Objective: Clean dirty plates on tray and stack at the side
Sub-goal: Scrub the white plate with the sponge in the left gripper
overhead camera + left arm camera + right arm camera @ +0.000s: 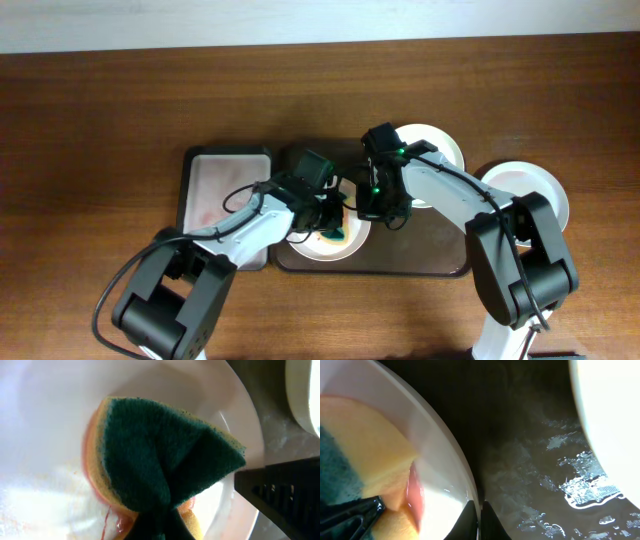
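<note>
My left gripper is to wipe the smear (pixel 106 520) next, then lift across, bring the sponge down and release it, since the pale pink tray is empty to the left in the overhead view.
On the left part of the dark brown tray (pixel 420 262) lies a white dirty plate (pixel 305 248). My left gripper (pixel 335 215) is shut on a green-and-yellow sponge (pixel 165 460) that presses on this plate (pixel 40 435). Red smear (pixel 106 520) shows beside the sponge. My right gripper (pixel 375 210) is shut on the plate's right rim (pixel 445 445), which sits between its fingertips (pixel 480 520). A second white plate (pixel 435 148) lies at the tray's far right corner. A third plate (pixel 530 195) rests on the table to the right of the tray.
A narrow pale pink tray (pixel 225 190) with red stains lies against the brown tray's left side. The brown tray's floor (pixel 530 460) is wet. Both arms meet above the tray's left half.
</note>
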Motion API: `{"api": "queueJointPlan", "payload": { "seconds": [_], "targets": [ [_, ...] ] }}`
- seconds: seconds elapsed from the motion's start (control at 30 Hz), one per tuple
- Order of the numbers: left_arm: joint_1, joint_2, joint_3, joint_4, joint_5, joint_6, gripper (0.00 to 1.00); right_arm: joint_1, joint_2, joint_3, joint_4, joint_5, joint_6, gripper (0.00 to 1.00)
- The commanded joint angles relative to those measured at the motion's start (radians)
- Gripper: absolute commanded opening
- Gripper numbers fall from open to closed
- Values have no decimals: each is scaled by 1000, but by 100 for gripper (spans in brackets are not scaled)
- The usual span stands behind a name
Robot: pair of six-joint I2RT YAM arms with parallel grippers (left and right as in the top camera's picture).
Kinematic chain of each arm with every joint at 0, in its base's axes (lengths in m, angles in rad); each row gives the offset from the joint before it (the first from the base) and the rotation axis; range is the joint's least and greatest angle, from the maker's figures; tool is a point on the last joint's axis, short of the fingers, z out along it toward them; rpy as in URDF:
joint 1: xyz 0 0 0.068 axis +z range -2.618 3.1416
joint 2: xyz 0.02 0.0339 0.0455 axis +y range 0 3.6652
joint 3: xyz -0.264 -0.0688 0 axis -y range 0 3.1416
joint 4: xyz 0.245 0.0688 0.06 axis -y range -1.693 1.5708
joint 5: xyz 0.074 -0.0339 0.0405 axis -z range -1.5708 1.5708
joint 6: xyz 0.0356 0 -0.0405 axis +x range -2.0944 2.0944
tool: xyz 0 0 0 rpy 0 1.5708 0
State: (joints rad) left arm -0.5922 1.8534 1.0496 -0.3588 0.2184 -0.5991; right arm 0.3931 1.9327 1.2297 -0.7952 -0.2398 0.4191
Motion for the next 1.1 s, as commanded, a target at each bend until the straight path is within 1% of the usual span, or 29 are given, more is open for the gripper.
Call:
{"api": "queueJointPlan", "payload": {
  "seconds": [0.0,0.13,0.3,0.4,0.43,0.5,0.53,0.6,0.73,0.9,0.97,1.07],
  "targets": [
    [-16,61,-2,-31,-227,-7,0,6,-11,-9,-2,4,9,4],
    [-15,61,-2,-147,-361,-7,0,6,-11,-9,-10,5,9,4],
    [5,47,-1,-216,-377,-7,0,6,-11,-9,-21,5,9,4],
    [44,-26,0,-231,-377,-7,0,5,-11,-9,-28,5,9,4],
    [53,-55,0,-231,-370,-6,0,5,-11,-9,-27,5,9,4],
    [52,-138,0,-224,-311,-6,0,5,-11,-9,-27,5,9,4],
    [52,-170,0,-204,-247,-6,0,5,-11,-9,-27,5,9,4],
    [52,-179,-1,-153,-143,-7,0,5,-11,-9,-27,5,9,4],
    [51,-158,-2,-102,-132,-8,0,5,-11,-9,-27,4,9,4],
    [51,-52,-2,-109,-133,-7,0,5,-11,-9,-32,4,9,4],
    [52,-16,-2,-123,-161,-7,0,5,-11,-9,-35,4,9,4],
    [52,-12,1,-179,-344,-6,0,5,-11,-9,-38,5,9,4]
  ]
}}
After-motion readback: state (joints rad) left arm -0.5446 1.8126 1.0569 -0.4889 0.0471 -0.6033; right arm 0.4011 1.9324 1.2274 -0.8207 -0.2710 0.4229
